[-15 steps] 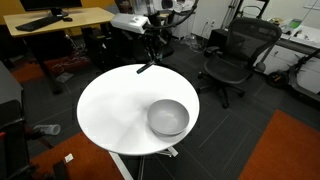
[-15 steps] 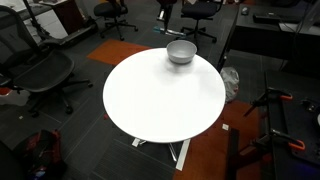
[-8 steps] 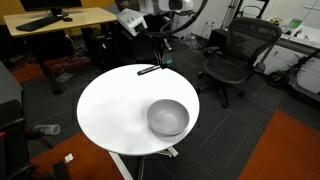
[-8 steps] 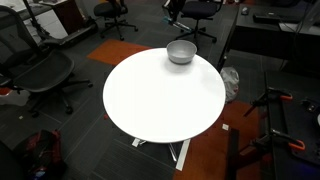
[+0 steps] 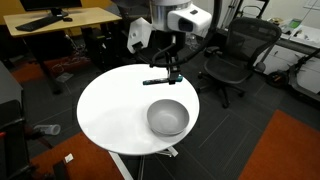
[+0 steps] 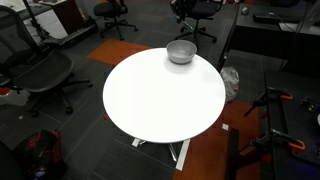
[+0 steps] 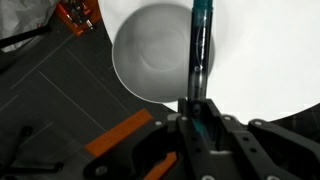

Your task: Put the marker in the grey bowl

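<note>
Next, my gripper descends to its left in the wrist view toward the bowl's middle (image 5: 168, 119) below it before releasing, since the marker crosses the bowl's rim.
The grey bowl (image 5: 168, 117) stands on the round white table (image 5: 110, 110), near one edge; it also shows in an exterior view (image 6: 181, 51) and in the wrist view (image 7: 150, 60). My gripper (image 5: 168, 70) is shut on the marker (image 5: 157, 81), a slim dark pen lying level in the jaws, above the table just behind the bowl. In the wrist view the teal-tinted marker (image 7: 200, 50) sticks out from the gripper (image 7: 197, 112) and crosses the bowl's right rim. The bowl looks empty.
A black office chair (image 5: 235, 55) and a wooden desk (image 5: 55, 20) stand beyond the table. Another chair (image 6: 40, 75) stands by the table (image 6: 160, 100). Orange carpet patches lie on the dark floor.
My gripper has moved with the marker from the table's far edge in over the table, closer to the bowl. The bowl has not moved.
</note>
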Controlling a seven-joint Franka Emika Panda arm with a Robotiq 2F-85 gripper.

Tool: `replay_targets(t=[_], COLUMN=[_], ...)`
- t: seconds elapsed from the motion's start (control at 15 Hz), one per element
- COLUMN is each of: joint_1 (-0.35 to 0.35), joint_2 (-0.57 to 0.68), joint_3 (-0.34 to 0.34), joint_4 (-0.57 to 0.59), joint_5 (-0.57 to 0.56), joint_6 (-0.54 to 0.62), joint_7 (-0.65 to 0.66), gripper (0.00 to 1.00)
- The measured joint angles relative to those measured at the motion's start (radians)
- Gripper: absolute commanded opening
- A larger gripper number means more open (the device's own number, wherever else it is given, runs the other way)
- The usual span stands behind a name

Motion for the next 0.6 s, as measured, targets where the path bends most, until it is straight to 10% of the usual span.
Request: replay_targets(t=[0.6], joint_1=[-0.008], joint_2=[0.129], joint_3=[-0.022], joint_4=[0.011], joint_5=[0.005], joint_6=[0.102], joint_7=[0.094], gripper=[0.05])
